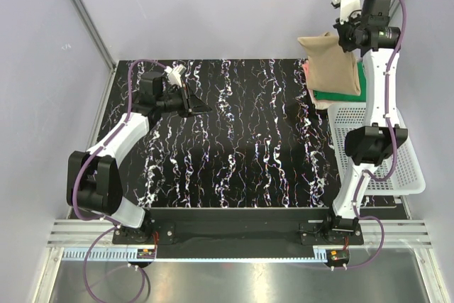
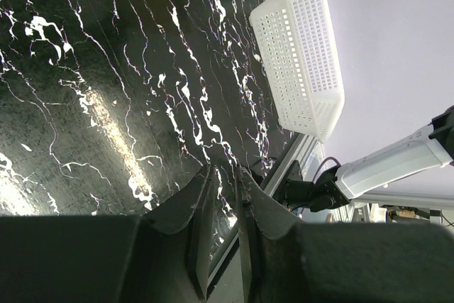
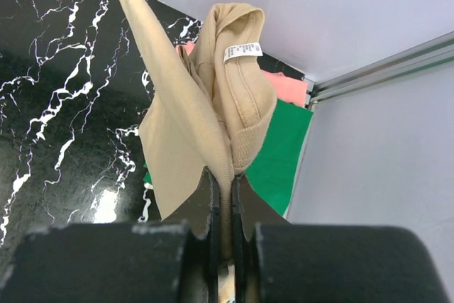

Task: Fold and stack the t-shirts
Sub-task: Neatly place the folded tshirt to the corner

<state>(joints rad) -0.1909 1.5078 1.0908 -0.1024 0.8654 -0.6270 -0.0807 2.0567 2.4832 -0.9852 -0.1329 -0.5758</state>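
My right gripper needs to move down next, toward the right in the top view, onto the green t-shirt's far corner point(image 1: 361, 70) point(image 3: 296, 120), and let go, because the tan t-shirt's fold still hangs above it.
My right gripper point(image 1: 345, 32) is raised at the back right and shut on a fold of the tan t-shirt point(image 1: 330, 62), which hangs down from it. In the right wrist view the jaws point(image 3: 225, 179) pinch the tan cloth point(image 3: 184, 125), its neck label showing. Under it lie the green t-shirt point(image 1: 342, 91) and the coral-pink t-shirt point(image 1: 308, 74), stacked at the table's back right corner; they also show in the right wrist view, green point(image 3: 280, 154) and pink point(image 3: 287, 89). My left gripper point(image 1: 204, 108) hovers empty over the back left of the table, jaws nearly together point(image 2: 223, 172).
The black marbled table point(image 1: 234, 147) spans the middle. A white mesh basket point(image 1: 386, 157) stands along the right edge, in front of the shirt stack, beside the right arm; it also shows in the left wrist view point(image 2: 305, 54). Grey walls enclose the back and sides.
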